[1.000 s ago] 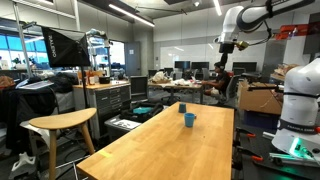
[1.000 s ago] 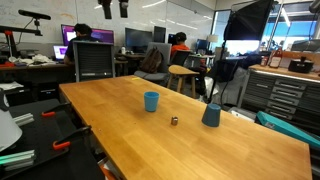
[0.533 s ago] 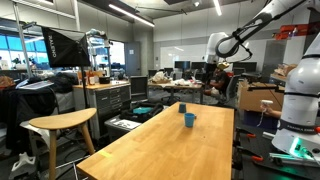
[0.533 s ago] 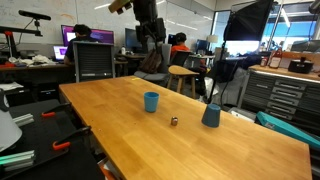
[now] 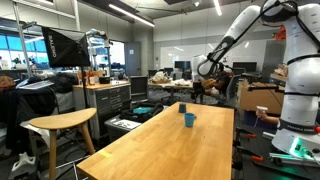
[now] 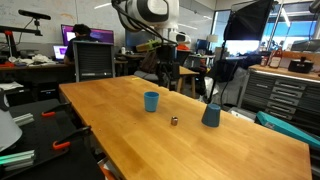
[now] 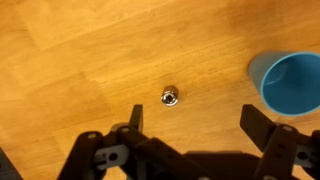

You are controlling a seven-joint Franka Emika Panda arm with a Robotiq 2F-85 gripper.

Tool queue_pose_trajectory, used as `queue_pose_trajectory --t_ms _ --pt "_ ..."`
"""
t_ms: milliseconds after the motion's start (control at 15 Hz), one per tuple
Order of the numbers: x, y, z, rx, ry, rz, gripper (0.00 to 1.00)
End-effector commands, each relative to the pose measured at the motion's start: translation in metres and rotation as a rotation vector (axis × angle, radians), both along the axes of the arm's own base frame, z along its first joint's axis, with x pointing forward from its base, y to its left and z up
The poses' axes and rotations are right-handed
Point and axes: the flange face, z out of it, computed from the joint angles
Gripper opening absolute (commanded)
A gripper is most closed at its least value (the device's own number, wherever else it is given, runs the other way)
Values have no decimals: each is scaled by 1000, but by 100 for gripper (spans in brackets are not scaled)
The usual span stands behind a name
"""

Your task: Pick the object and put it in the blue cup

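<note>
The small metallic piece (image 7: 169,97) sits well below my gripper's fingers. I will lower my gripper next until its fingers are on either side of the piece.
The blue cup (image 6: 151,101) stands upright on the long wooden table (image 6: 230,150); it also shows in an exterior view (image 5: 188,120) and at the right edge of the wrist view (image 7: 293,82). The object, a small round metallic piece (image 7: 169,97), lies on the wood beside the cup and shows as a dot in an exterior view (image 6: 173,120). My gripper (image 7: 195,120) is open and empty and hangs above the table, with the piece still well below its fingertips. It shows in both exterior views (image 5: 198,90) (image 6: 168,75).
A darker grey-blue tapered cup (image 6: 211,115) stands on the table near the small piece, also visible in an exterior view (image 5: 182,107). A wooden stool (image 5: 60,125) stands off the table's side. Desks, monitors and seated people fill the background.
The arm has swung down from high above the far end of the table, and the gripper now hangs lower, over the cups and the small piece.
</note>
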Motion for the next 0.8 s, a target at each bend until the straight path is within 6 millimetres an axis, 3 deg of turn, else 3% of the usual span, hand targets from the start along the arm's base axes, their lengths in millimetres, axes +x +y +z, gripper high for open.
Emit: queue_pose_trajectory --t_ms 0,200,267,733 --pt "51 -25 -39 -44 -16 -80 100" --pt "50 -39 -79 -59 42 -122 100" --pt "38 -31 -62 -33 29 -93 100" --pt "36 -41 -109 -43 85 -147 100"
